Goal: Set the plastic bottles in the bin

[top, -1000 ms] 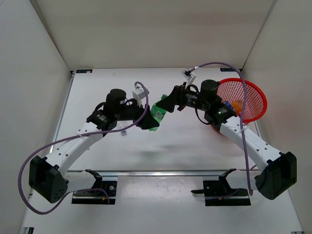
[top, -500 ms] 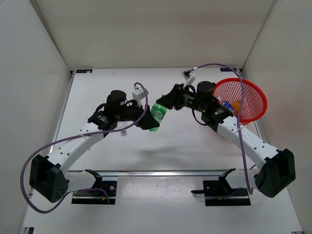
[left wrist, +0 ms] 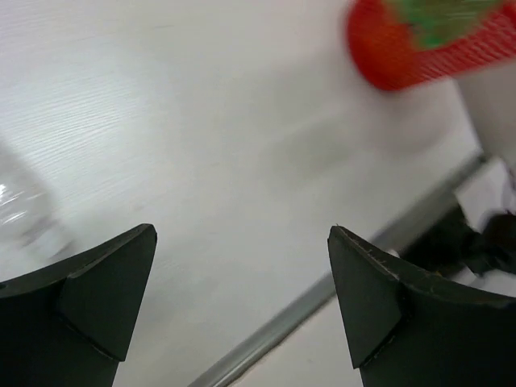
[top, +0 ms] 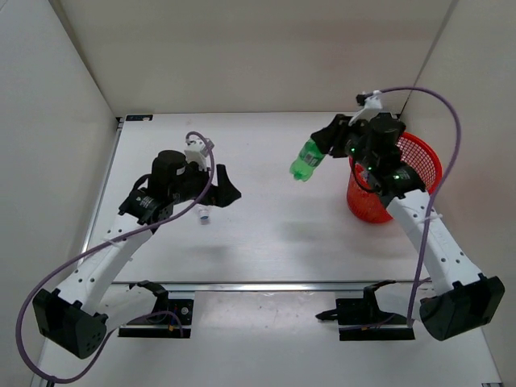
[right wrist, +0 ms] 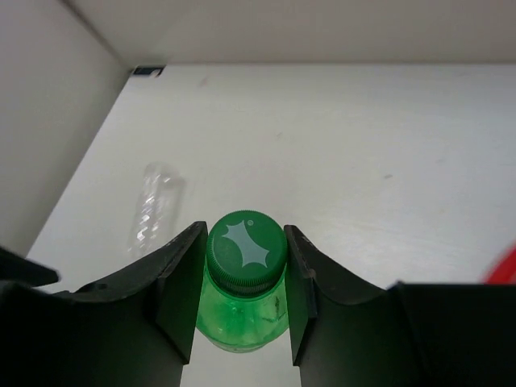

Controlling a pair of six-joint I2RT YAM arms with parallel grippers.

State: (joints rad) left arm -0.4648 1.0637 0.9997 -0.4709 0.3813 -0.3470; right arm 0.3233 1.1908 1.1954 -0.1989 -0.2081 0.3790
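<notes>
The green bottle (top: 305, 164) is still hanging beside the bin, so I should next move my right gripper to the right in the top view, over the bin's opening.
A green plastic bottle (top: 305, 164) hangs in the air left of the bin, with my right gripper (top: 321, 147) shut on its cap (right wrist: 246, 250). The bin (top: 397, 171) is a red mesh basket at the right, just behind that gripper; its inside is mostly hidden by the arm. My left gripper (top: 230, 187) stands open over the middle-left of the table, nothing between its fingers (left wrist: 105, 298). A clear bottle (top: 204, 216) lies on the table just below the left gripper; the right wrist view shows this clear bottle (right wrist: 153, 205) lying far left.
White walls close the table at the back and both sides. A metal rail (top: 266, 284) runs along the near edge. In the left wrist view the bin (left wrist: 419, 52) is a blurred red shape at the top right.
The left gripper opened, let go of the green bottle and drew back to the left. The right gripper shut on the bottle's cap and carried it up and right, toward the bin.
</notes>
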